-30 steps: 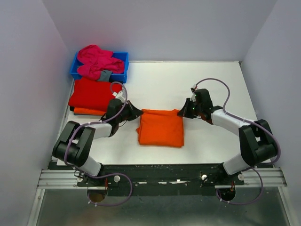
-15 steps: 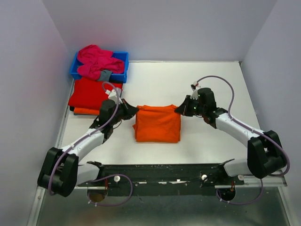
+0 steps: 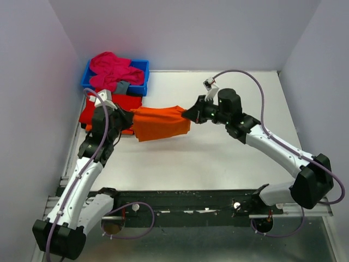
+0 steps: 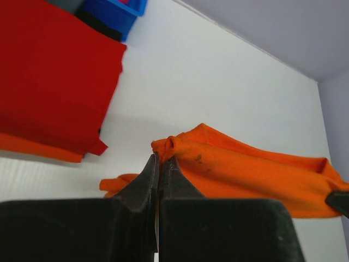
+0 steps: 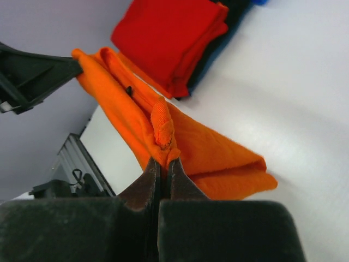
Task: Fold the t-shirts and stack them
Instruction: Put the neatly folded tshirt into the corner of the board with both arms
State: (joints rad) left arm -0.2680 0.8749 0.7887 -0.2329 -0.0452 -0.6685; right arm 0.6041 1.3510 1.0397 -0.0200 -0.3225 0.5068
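The t-shirt's corner will go left in the top view with my left gripper, which will lower it there and release it.
A folded orange t-shirt (image 3: 159,123) hangs in the air between both grippers, above the table's left half. My left gripper (image 3: 129,118) is shut on its left corner (image 4: 173,146). My right gripper (image 3: 188,115) is shut on its right corner (image 5: 162,136). A folded red t-shirt (image 3: 112,107) lies on another folded orange shirt (image 3: 103,129) at the left edge; the carried shirt's left end is over this stack. The stack also shows in the left wrist view (image 4: 49,82) and the right wrist view (image 5: 169,38). A crumpled magenta-pink t-shirt (image 3: 112,69) fills the bin.
A blue plastic bin (image 3: 139,86) stands at the back left with a small grey cloth piece (image 3: 121,86) in it. Grey walls close in on the left, back and right. The white table (image 3: 229,158) extends to the right.
Both grippers have lifted the folded orange shirt off the table's middle and carried it left and back toward the red stack. The shirt now sags between them.
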